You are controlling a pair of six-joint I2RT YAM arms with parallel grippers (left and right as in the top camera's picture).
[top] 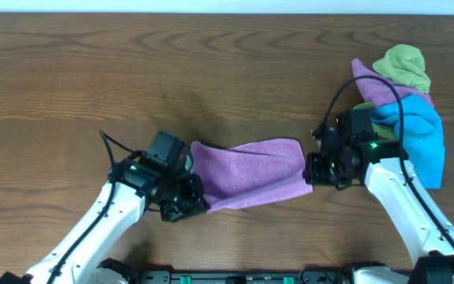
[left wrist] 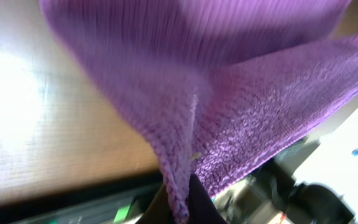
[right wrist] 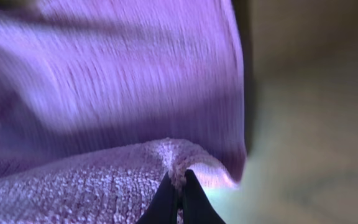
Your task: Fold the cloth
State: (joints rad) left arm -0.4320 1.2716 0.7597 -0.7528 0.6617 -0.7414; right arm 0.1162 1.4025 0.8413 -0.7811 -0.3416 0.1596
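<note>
My right gripper should release the cloth's held edge at the cloth's far corner [top: 296,143], lower and farther outward.
The lilac cloth [top: 251,172] lies partly on the middle of the table, its near edge held up between my two grippers. My left gripper [top: 198,201] is shut on its left front corner; in the left wrist view the cloth [left wrist: 247,93] rises from the pinched edge between the fingers [left wrist: 180,208]. My right gripper [top: 310,175] is shut on the right front corner; in the right wrist view the cloth [right wrist: 104,99] covers the left and middle above the closed fingertips [right wrist: 178,186], with bare table at the right.
A pile of other cloths lies at the back right: a bright blue cloth [top: 420,134], an olive-green cloth [top: 404,67] and another purple one [top: 369,83]. The brown wooden table [top: 93,71] runs to the front edge near the arm bases.
</note>
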